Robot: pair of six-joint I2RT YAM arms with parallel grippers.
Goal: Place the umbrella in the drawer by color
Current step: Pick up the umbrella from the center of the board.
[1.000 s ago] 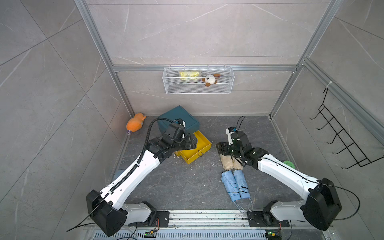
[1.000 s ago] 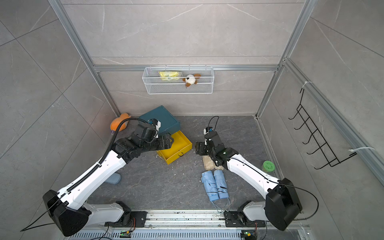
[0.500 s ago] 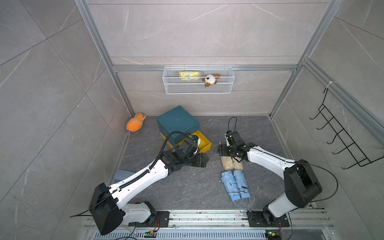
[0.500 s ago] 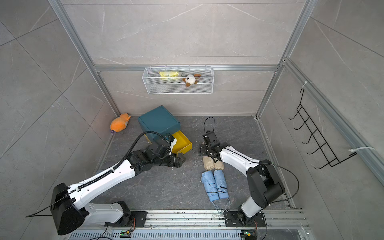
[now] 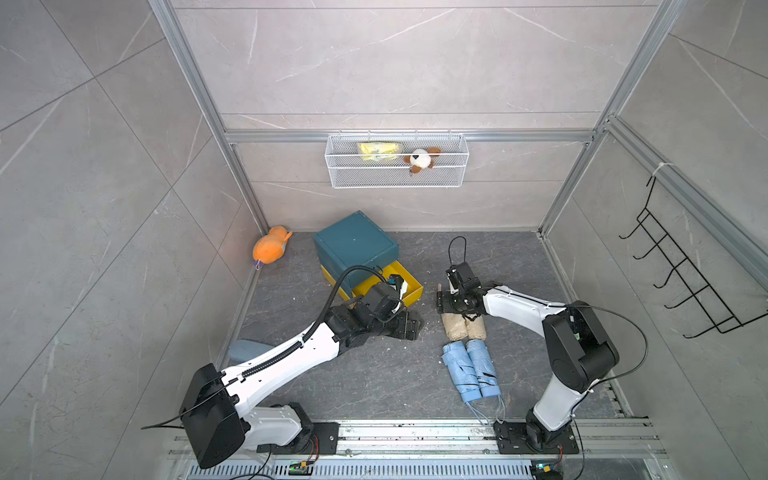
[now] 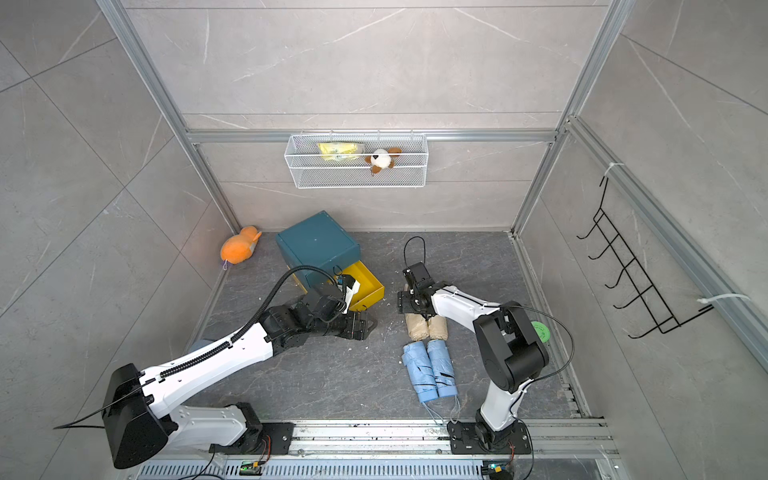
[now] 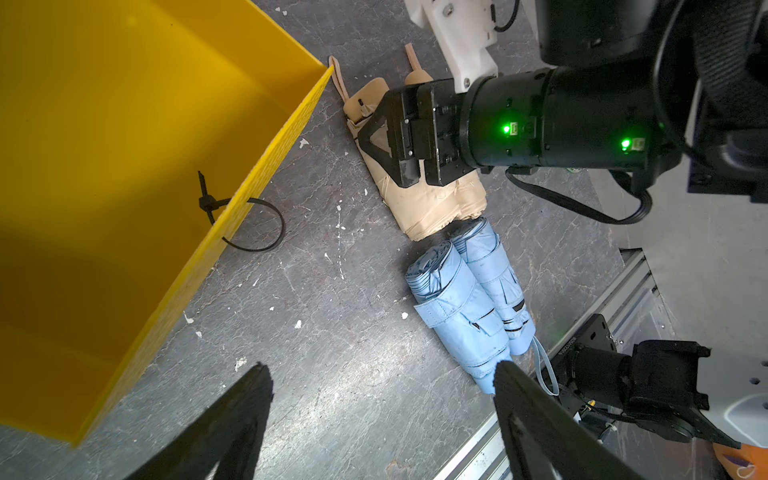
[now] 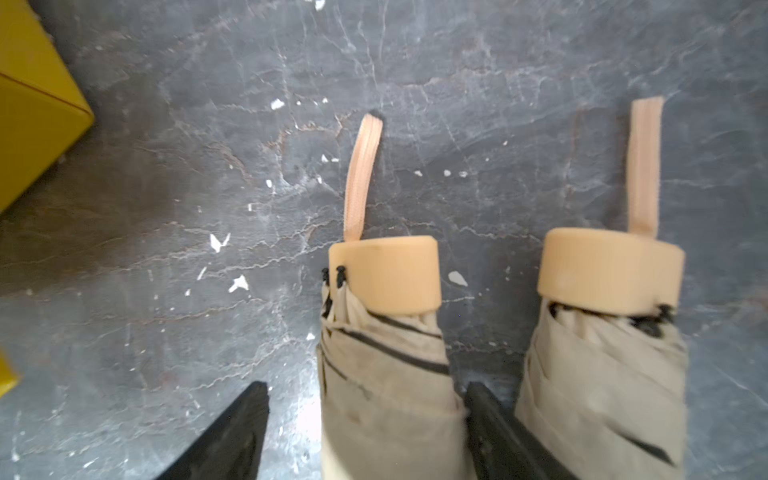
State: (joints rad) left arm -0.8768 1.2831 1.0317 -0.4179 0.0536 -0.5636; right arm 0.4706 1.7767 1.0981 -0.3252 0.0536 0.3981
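Note:
The beige umbrella nearer the drawer is between my right gripper's open fingers. My right gripper should close them next onto its wrapped fabric near the cap.
Two beige folded umbrellas lie side by side on the dark floor, with two light blue umbrellas just in front of them. My right gripper is open and straddles one beige umbrella; one finger touches its side, and the other stands off it. The second beige umbrella lies beside it. My left gripper is open and empty, well above the floor in front of the pulled-out yellow drawer of the teal cabinet.
An orange plush lies in the back left corner. A wire basket hangs on the back wall and a black hook rack on the right wall. A green object sits behind my right arm. A rail runs along the front.
My left gripper came away from the yellow drawer out over the floor in front of it. My right arm folded in and its gripper settled over a beige umbrella.

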